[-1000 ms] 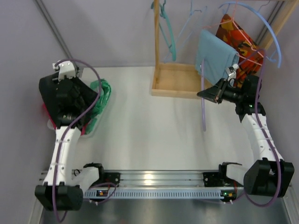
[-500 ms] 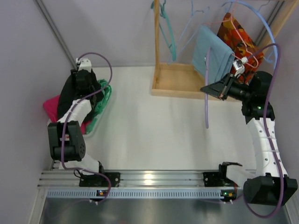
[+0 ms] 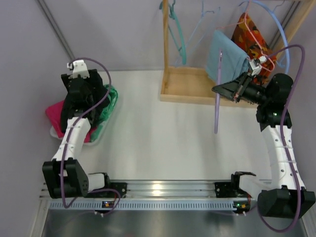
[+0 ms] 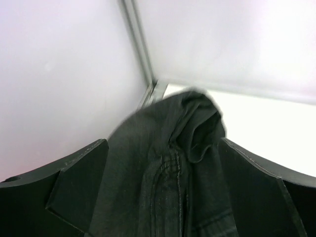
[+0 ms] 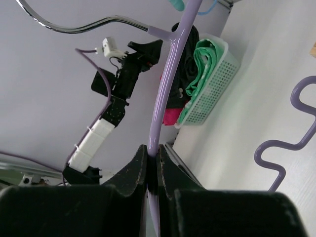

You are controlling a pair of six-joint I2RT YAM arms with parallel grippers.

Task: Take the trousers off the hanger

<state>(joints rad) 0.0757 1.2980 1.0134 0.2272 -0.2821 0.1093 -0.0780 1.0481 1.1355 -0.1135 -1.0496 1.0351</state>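
Observation:
My right gripper needs to carry the bare lilac hanger (image 3: 217,94) outward next, into the rack's space between the teal hanger and the teal garment, and let go of it there.
The black trousers (image 4: 168,182) lie bunched over the white basket (image 3: 98,132) at the far left, off the hanger. My left gripper (image 4: 163,148) stands wide open right over them, the dark cloth filling the gap between its fingers (image 4: 79,170). In the top view the gripper (image 3: 83,94) hangs above the trousers (image 3: 96,96). My right gripper (image 5: 152,153) is shut on the bare lilac hanger (image 5: 168,89), held up in the air at the right. From above, this hanger (image 3: 217,94) hangs down in front of the gripper (image 3: 223,90).
Green cloth (image 3: 109,101) and pink cloth (image 3: 55,114) also fill the basket. A wooden rack (image 3: 185,86) stands at the back with an empty teal hanger (image 3: 177,29), a teal garment (image 3: 224,57) and an orange patterned garment (image 3: 249,34). Walls close in at left and back.
My left gripper has opened and let go of the trousers over the basket, its arm shifting there. The right arm has lifted the lilac hanger slightly up and back.

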